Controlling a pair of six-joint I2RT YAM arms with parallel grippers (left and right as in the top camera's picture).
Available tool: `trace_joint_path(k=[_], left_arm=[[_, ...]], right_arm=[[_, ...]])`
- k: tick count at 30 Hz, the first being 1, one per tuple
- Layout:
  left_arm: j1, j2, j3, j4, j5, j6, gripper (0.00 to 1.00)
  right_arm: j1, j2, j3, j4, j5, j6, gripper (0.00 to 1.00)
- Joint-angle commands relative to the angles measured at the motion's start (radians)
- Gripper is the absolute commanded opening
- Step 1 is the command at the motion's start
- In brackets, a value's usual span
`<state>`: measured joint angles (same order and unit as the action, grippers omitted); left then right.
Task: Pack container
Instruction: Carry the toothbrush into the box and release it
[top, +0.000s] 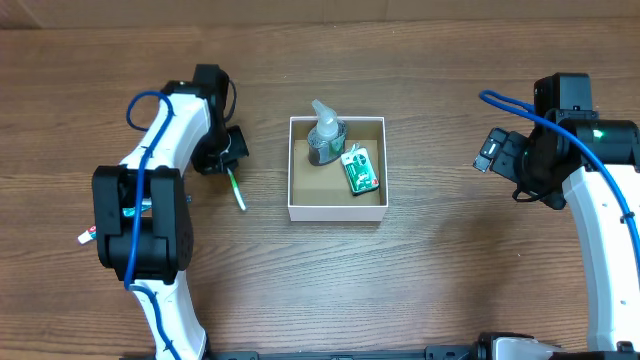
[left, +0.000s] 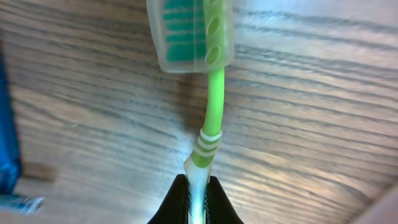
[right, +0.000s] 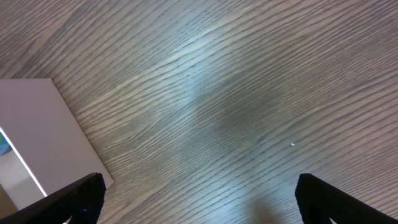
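Note:
My left gripper should next lift the toothbrush (top: 237, 188) over the container's rim, lower it and let go, because the bare bottom of the container is to the right of my left gripper in the overhead view.
The container (top: 336, 211) is a square white box with a brown inside, at the table's middle. In it are a clear pump bottle (top: 326, 137) and a green packet (top: 360, 171). A green toothbrush (top: 237, 188) with a clear head cap lies left of the box. My left gripper (top: 229, 160) is shut on its handle end. In the left wrist view the black fingers (left: 198, 198) pinch the pale handle and the toothbrush (left: 212, 106) runs away to its capped head. My right gripper (top: 492, 152) is open and empty, right of the box. Its fingers (right: 199, 196) are wide apart over bare wood.
A corner of the white box (right: 34, 130) shows at the left of the right wrist view. A blue razor (left: 7, 124) lies at the left edge of the left wrist view. The arm bases stand at the table's near left and right.

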<state>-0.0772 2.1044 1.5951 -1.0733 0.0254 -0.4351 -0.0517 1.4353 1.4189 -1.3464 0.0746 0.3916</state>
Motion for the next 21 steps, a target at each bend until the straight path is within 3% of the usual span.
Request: trace_joint_path(k=[1,7,13,17,21], left_arm=[[-0.003,0.006,0.095,-0.06,-0.004,0.009,0.04],[-0.059,-0.054,0.222,-0.13,-0.03,0.063,0.04],[-0.221,-0.235,0.241,-0.091,-0.177,0.146,0.04],[-0.35,-0.339,0.241,-0.048,-0.22,0.301,0.04],[-0.475,-0.372,0.241,-0.043,-0.202,0.575,0.04]], right_arm=[[-0.003,0.0,0.0,0.006,-0.002,-0.004,1.0],[-0.011,0.0,0.0,0.018,-0.002,0.023,1.0],[-0.053,0.0,0.0,0.024,-0.011,0.027,1.0],[-0.056,0.0,0.0,0.024,-0.01,0.027,1.0],[-0.056,0.0,0.0,0.024,-0.01,0.027,1.0]])
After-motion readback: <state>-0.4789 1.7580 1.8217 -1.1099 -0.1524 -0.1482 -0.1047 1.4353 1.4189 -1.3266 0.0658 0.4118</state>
